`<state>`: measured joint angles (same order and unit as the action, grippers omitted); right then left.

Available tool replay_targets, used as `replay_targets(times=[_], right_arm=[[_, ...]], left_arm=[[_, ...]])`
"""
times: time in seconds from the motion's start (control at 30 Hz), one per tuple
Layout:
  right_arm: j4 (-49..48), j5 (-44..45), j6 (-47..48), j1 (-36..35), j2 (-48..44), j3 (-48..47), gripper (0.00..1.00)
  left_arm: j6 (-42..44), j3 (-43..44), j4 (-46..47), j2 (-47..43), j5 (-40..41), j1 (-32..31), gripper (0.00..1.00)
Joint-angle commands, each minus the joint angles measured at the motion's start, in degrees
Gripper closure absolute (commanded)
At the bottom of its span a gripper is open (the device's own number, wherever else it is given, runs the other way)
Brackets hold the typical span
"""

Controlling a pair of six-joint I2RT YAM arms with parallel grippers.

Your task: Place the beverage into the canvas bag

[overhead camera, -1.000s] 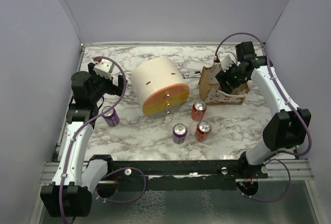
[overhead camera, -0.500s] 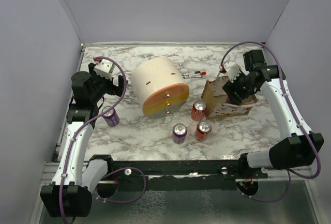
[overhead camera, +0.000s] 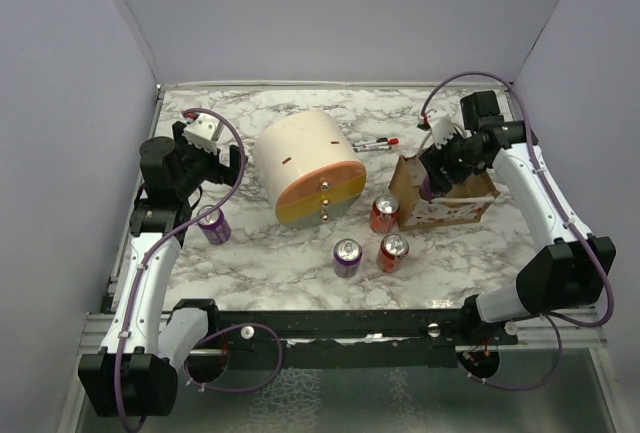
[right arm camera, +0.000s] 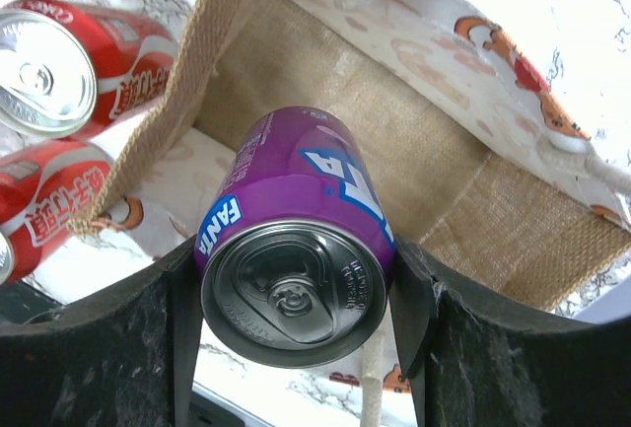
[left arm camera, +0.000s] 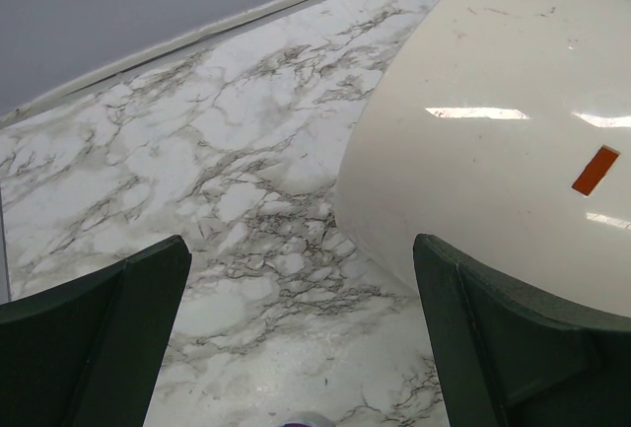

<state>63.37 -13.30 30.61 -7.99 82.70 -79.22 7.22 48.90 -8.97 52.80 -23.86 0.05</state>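
Note:
My right gripper holds the Fanta can [right arm camera: 296, 240] close to the bag's side by the red cans, so it needs to move down toward the bag's middle [right arm camera: 414, 176] and let go of the can.
The beverage, a purple Fanta can [right arm camera: 296, 240], is clamped by its top end between the fingers of my right gripper [right arm camera: 298, 284], which is shut on it. The can hangs tilted over the open mouth of the canvas bag [right arm camera: 434, 151], its lower end inside the opening, above the bag's floor. From above, the tan bag [overhead camera: 450, 211] stands at the right, and the right gripper [overhead camera: 432, 181] is over its left half. My left gripper [left arm camera: 301, 249] is open and holds nothing. It hovers at the left [overhead camera: 222, 165].
A big cream-and-orange cylinder [overhead camera: 310, 168] lies mid-table, close to the left gripper's right finger [left arm camera: 513, 348]. A purple can [overhead camera: 214, 225] stands below the left gripper. Two red cans [overhead camera: 384, 215] [overhead camera: 392, 252] and a purple one [overhead camera: 347, 258] stand left of the bag. A pen [overhead camera: 375, 143] lies behind.
The right gripper, still holding the can, swung right and then back left over the bag's mouth. The bag now sits slightly nearer the front. The left arm has not moved.

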Motion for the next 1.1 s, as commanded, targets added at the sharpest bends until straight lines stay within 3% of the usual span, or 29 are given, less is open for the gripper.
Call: replay_targets(times=[0.0, 0.27, 1.07], right_arm=[[-7.71, -1.63, -3.44, -0.84, -0.11, -0.19, 0.94], [-15.00, 10.74, -3.62, 0.30, -2.53, 3.49, 0.99], [-23.23, 5.71, -3.89, 8.76, 3.13, 7.88, 0.93]], left_arm=[[0.13, -0.46, 1.95, 0.07, -1.54, 0.36, 0.01], [0.11, -0.52, 1.94, -0.03, -1.90, 0.38, 0.01], [0.42, -1.77, 2.31, -1.11, -2.59, 0.34, 0.01]])
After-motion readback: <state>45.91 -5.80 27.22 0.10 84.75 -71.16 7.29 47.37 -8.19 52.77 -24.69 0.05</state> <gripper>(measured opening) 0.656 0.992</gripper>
